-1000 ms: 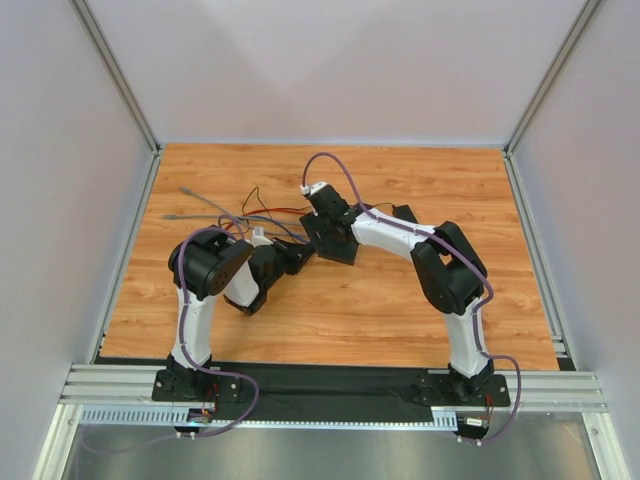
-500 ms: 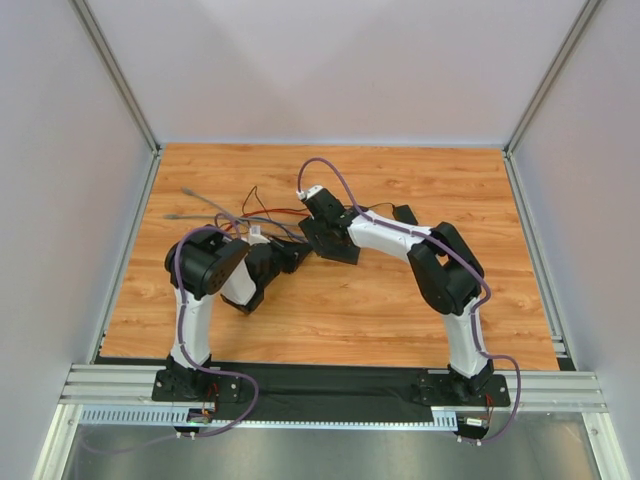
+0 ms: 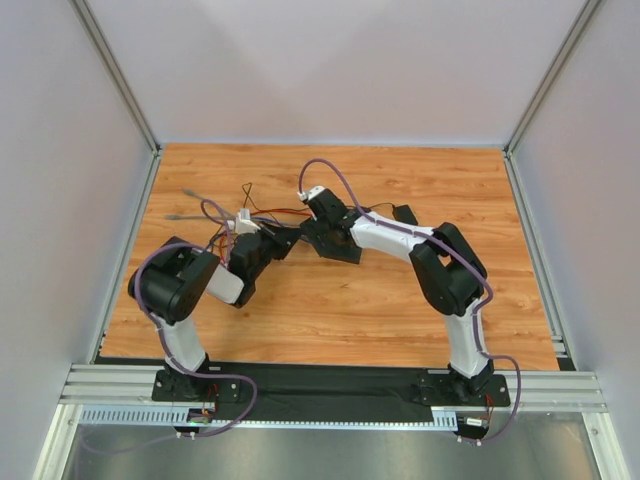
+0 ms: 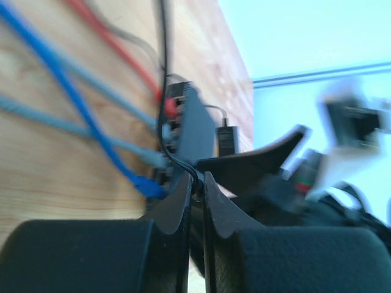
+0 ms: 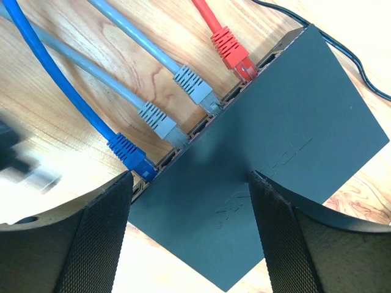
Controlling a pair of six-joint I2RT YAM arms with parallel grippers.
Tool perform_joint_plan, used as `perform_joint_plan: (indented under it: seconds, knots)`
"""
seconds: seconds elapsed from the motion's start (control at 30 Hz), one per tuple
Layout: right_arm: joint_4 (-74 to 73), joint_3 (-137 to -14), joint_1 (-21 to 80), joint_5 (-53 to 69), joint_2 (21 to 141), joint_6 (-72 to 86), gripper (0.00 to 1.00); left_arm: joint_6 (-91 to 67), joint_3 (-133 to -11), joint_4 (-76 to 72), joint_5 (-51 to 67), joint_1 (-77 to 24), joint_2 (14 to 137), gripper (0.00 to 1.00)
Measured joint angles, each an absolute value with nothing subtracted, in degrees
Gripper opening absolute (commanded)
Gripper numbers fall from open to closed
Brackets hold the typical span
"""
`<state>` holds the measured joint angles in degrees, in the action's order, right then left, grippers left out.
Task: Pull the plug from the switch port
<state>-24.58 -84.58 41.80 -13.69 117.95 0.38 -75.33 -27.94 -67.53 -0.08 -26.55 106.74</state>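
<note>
My left gripper lifts past the cables next, with the black plug away from the ports, then goes back and lets go of the plug above the table.
The flat black switch (image 5: 275, 140) lies on the wooden table under my right gripper (image 5: 190, 177), which is open, its fingers straddling the top face near the port edge. Blue (image 5: 129, 154), two grey (image 5: 160, 121) and red (image 5: 231, 47) plugs sit in the ports. My left gripper (image 4: 197, 183) is shut on the end of a thin black cable (image 4: 162, 73), just left of the switch (image 4: 197, 125). A blurred black plug (image 5: 24, 168) shows apart from the port edge. From above, the left gripper (image 3: 285, 240) and right gripper (image 3: 325, 235) meet at the switch (image 3: 342, 252).
Blue, grey, red and black cables (image 3: 215, 212) fan out over the table towards the back left. A small black power-adapter block (image 3: 403, 213) lies behind the right arm. Grey walls on aluminium posts close in both sides and the back.
My left arm has swung its elbow out to the left and drawn its gripper back, away from the switch's port edge. The right gripper has stayed on the switch.
</note>
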Motion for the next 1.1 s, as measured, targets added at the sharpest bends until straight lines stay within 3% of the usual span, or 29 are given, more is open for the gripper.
perform_joint_plan:
  seconds: [0.23,0.43,0.63,0.83,1.1]
  knots:
    - [-23.49,-83.57,40.49,-11.38,117.1,1.21,0.78,-61.19,-28.42,-47.55,-2.48,-26.15,83.79,0.0]
    - [-22.85,-82.96,38.74,-8.84,116.44,2.44,0.78,-47.37,-37.41,-24.91,-5.32,-24.86,66.76,0.0]
    - [-20.4,-80.88,38.02,-6.79,115.04,4.05,0.79,-39.33,-42.41,-12.25,-3.22,-18.5,64.58,0.0]
    - [-15.05,-75.46,37.28,-5.43,111.81,6.83,0.79,-35.51,-41.93,-3.49,-4.27,-18.22,61.39,0.0]
    - [-7.86,-64.31,34.61,-4.69,104.07,13.41,0.79,-37.12,-41.85,7.75,-18.72,-16.73,55.83,0.0]
